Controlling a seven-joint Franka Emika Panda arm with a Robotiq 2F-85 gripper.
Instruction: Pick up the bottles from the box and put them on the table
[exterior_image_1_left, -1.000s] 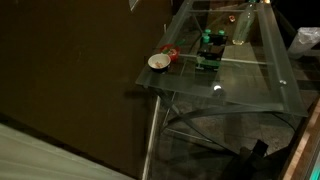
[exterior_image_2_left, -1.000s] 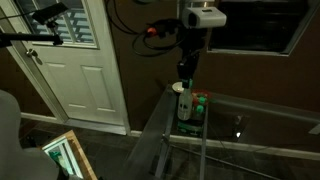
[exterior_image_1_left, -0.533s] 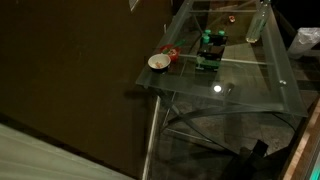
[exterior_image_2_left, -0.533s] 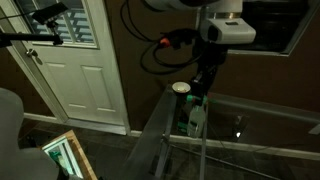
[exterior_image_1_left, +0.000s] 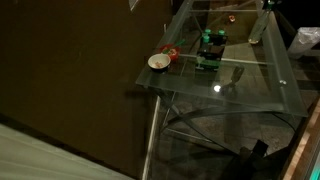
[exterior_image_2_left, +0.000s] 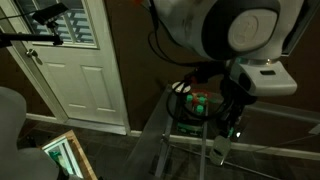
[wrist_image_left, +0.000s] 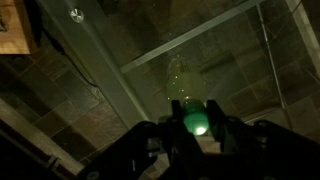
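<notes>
The pale green bottle in my gripper goes down and in from the table's edge toward the box next, because empty glass (exterior_image_1_left: 244, 51) lies beside the box.
The glass table (exterior_image_1_left: 250, 88) holds a small dark box (exterior_image_1_left: 208, 55) with green-tinted bottles (exterior_image_1_left: 210, 42) standing in it. My gripper (wrist_image_left: 197, 130) is shut on a pale green bottle (wrist_image_left: 183, 80), holding it by the top with its body hanging below. In an exterior view that bottle (exterior_image_1_left: 256, 28) is upright over the far side of the table, to the right of the box, with the gripper (exterior_image_1_left: 263, 8) just above it. In an exterior view the gripper (exterior_image_2_left: 231, 125) is to the right of the box (exterior_image_2_left: 195, 105). I cannot tell whether the bottle touches the glass.
A round white bowl (exterior_image_1_left: 158, 62) and a small red object (exterior_image_1_left: 171, 53) sit near the table's corner, left of the box. Crossed metal braces (exterior_image_1_left: 200, 125) show under the glass. A white door (exterior_image_2_left: 75, 60) and a framed picture (exterior_image_2_left: 65, 155) on the floor stand beside the table.
My gripper has carried the pale bottle away from the box, across the table and lower towards the glass. The box, the bowl and the red object have not moved.
</notes>
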